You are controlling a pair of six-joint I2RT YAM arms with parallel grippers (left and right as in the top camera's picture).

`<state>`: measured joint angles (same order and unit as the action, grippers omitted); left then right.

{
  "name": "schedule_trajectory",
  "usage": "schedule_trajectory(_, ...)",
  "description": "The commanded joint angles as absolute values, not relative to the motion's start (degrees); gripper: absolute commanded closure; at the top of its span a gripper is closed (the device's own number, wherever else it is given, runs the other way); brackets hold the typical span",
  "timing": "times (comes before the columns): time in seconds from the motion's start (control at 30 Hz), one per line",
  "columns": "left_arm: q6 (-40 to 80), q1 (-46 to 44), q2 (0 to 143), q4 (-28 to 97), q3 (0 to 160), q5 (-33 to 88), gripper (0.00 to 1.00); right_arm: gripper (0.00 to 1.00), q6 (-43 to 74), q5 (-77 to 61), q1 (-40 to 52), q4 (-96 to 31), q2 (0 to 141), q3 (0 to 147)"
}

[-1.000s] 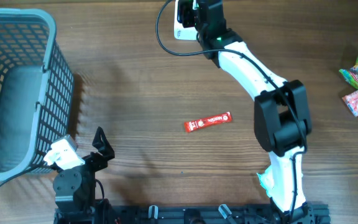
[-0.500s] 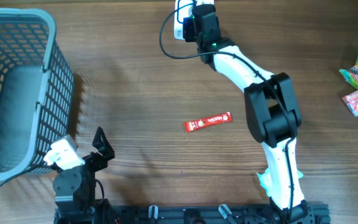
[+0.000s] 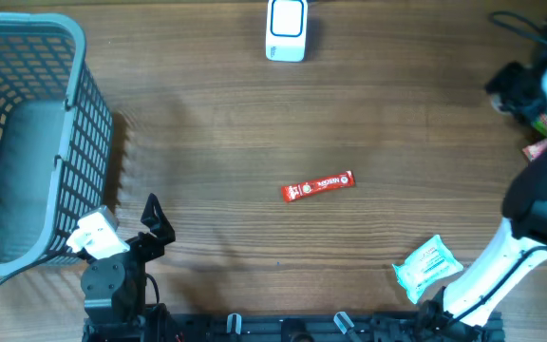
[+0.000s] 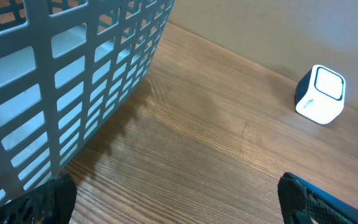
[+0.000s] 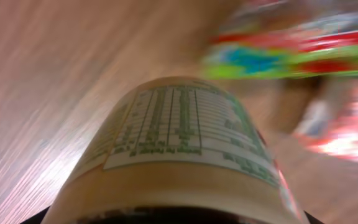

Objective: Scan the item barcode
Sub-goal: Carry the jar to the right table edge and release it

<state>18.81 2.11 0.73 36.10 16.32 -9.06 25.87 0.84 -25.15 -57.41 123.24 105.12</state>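
Note:
Bare wood lies open beside the snack packets, so I will next lower my right gripper slightly back toward the pink packet and put the item down.
The item (image 5: 179, 149) is a tan round container with a white label printed in green, and it fills the right wrist view. My right gripper (image 3: 513, 87) is shut on it at the far right edge of the table, above colourful snack packets (image 5: 291, 56). In the overhead view the item itself is hidden by the gripper. The white scanner (image 3: 286, 28) stands at the top middle and also appears far off as the scanner (image 4: 320, 94) in the left wrist view. My left gripper (image 4: 176, 208) is open and empty, low at the front left beside the basket.
A grey mesh basket (image 3: 74, 142) fills the left side, its wall (image 4: 73, 74) close to the left gripper. A red stick packet (image 3: 318, 186) lies mid-table. A teal wipes pack (image 3: 427, 264) lies front right by the right arm's base. A pink packet (image 3: 537, 150) peeks out at the right edge.
The right arm has swung away from the scanner at the top middle to the far right edge, carrying the item. The left arm has not moved.

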Motion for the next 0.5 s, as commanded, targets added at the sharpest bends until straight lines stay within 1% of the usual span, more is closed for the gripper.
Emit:
schedule_trajectory(0.0, 19.1, 2.4, 0.3, 35.9, 16.2, -8.6, 0.0, 0.49, 27.2, -1.6, -29.3, -57.7, 124.7, 104.4)
schedule_trajectory(0.03, 19.1, 2.4, 0.3, 35.9, 16.2, -8.6, 0.0, 0.49, 28.0, -0.6, -29.9, -57.3, 125.1, 103.5)
schedule_trajectory(0.07, 19.1, 2.4, 0.3, 35.9, 16.2, -8.6, 0.0, 0.41, 29.0, 1.4, -30.5, -56.3, 125.5, 102.6)
schedule_trajectory(0.13, 19.1, 2.4, 0.3, 35.9, 16.2, -8.6, 0.0, 0.37, 28.2, 2.5, -31.6, -54.1, 126.2, 102.1)
schedule_trajectory(0.2, 19.1, 2.4, 0.3, 35.9, 16.2, -8.6, 0.0, 0.36, 28.1, 1.5, -31.8, -53.1, 126.1, 102.1)
schedule_trajectory(0.33, 19.1, 2.4, 0.3, 35.9, 16.2, -8.6, 0.0, 0.36, 27.4, -8.1, -31.0, -53.6, 126.2, 102.1)
schedule_trajectory(0.47, 19.1, 2.4, 0.3, 35.9, 16.2, -8.6, 0.0, 0.29, 29.7, -4.3, -29.3, -54.9, 126.2, 100.6)
